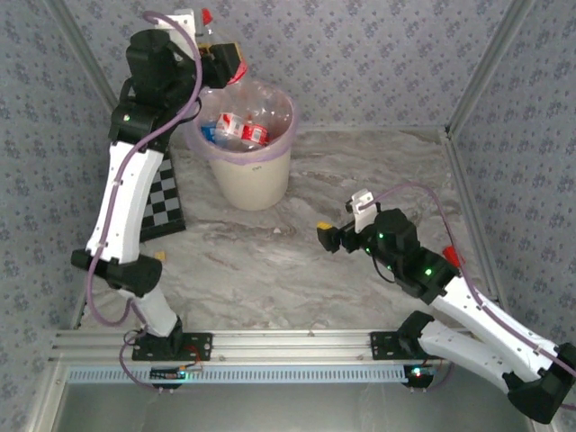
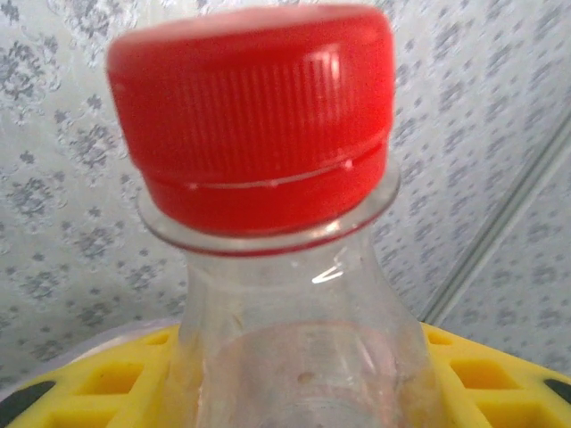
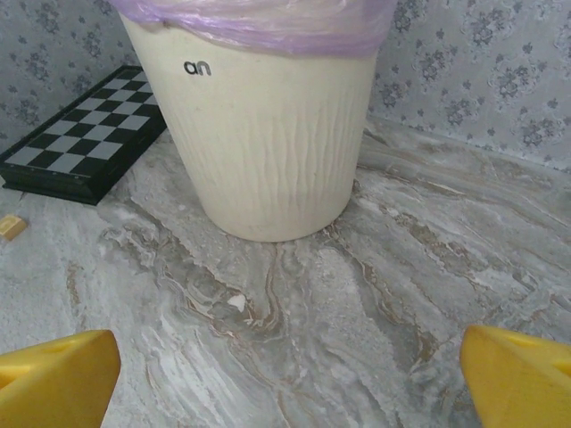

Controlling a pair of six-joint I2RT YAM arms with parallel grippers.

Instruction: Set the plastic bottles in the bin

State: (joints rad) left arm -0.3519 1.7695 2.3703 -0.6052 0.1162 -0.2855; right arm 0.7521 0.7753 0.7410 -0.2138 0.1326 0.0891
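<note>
I am still holding the bottle high beside the bin's rim, so I will next move my left gripper over the bin's opening [image 1: 256,110], lower the clear plastic bottle and let go of it.
My left gripper [image 1: 229,65] is raised at the back left, beside the bin's rim, and is shut on a clear plastic bottle [image 1: 206,25] with a red cap. In the left wrist view this bottle's neck [image 2: 294,303] stands upright between the yellow fingers [image 2: 94,388], its red cap [image 2: 254,116] on top. The bin [image 1: 254,184] is a cream bucket lined with a pink bag. Several crushed bottles [image 1: 236,130] with red and blue labels lie inside. My right gripper [image 1: 329,237] hovers open and low over the table, right of the bin [image 3: 268,134]; its yellow fingertips [image 3: 53,374] hold nothing.
A black-and-white checkerboard [image 1: 164,202] sits by the left arm, left of the bin, and lies flat in the right wrist view [image 3: 80,134]. A small tan piece [image 1: 159,256] rests near it. Patterned walls close the table on three sides.
</note>
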